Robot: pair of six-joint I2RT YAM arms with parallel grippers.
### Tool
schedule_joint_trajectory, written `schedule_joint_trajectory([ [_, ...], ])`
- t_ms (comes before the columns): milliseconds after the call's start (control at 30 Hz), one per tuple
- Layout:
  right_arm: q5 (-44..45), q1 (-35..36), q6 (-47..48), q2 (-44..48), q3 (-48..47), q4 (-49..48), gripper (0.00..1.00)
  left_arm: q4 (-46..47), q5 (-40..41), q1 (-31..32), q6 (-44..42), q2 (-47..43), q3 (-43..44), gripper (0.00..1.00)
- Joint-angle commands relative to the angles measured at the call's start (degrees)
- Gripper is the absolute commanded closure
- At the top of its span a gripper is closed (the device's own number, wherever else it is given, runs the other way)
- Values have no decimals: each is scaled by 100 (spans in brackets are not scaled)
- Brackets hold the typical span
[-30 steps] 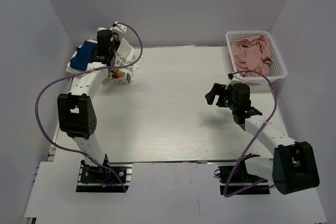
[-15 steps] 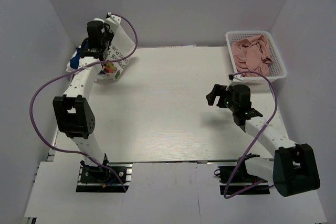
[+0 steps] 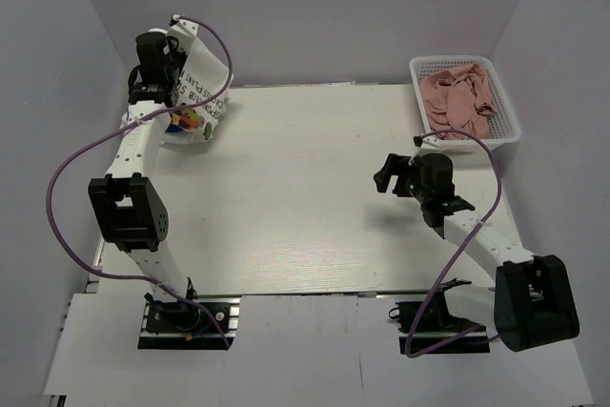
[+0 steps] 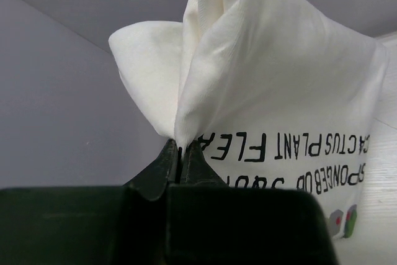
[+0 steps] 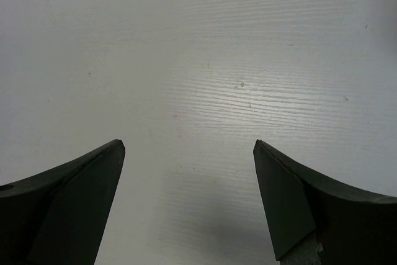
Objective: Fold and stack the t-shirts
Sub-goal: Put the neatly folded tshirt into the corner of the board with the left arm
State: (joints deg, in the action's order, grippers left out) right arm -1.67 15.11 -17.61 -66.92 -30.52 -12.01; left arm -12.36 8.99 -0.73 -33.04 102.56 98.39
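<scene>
I will lower my left gripper next and move it to the left in the top view, over the far left corner of the table, because the large white t-shirt is still hanging raised.
My left gripper is at the far left back corner, shut on a pinched fold of the large white t-shirt. The shirt hangs from it, with dark lettering and the small colourful print facing the camera. In the left wrist view the jaws are closed on a white fold, and the lettered cloth spreads beyond them. A sliver of the blue t-shirt shows under the hanging shirt. The other white shirt is hidden. My right gripper is open and empty above the bare table at mid right.
A white basket holding pink cloth stands at the back right corner. Grey walls close in the table on the left, back and right. Purple cables loop off both arms.
My left gripper has moved left and toward the back corner, lifting the white printed shirt with it. The blue shirt is now mostly covered. The right arm has barely moved.
</scene>
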Motion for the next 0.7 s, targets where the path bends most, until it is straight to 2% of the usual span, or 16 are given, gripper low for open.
schedule_joint_trajectory([
  [0, 35, 18, 20, -137, -111, -214, 10, 638, 121, -234, -80, -71, 461, 100],
  [300, 141, -8, 47, -463, -261, -65, 10, 910, 146, -699, 131, 1221, 743, 100],
  [467, 334, 18, 55, -770, -410, 49, 10, 1647, 550, -920, 279, 1880, 962, 100],
  [667, 396, 0, -41, -1051, -473, 155, 10, 2062, 612, -1210, 456, 2487, 1191, 100],
])
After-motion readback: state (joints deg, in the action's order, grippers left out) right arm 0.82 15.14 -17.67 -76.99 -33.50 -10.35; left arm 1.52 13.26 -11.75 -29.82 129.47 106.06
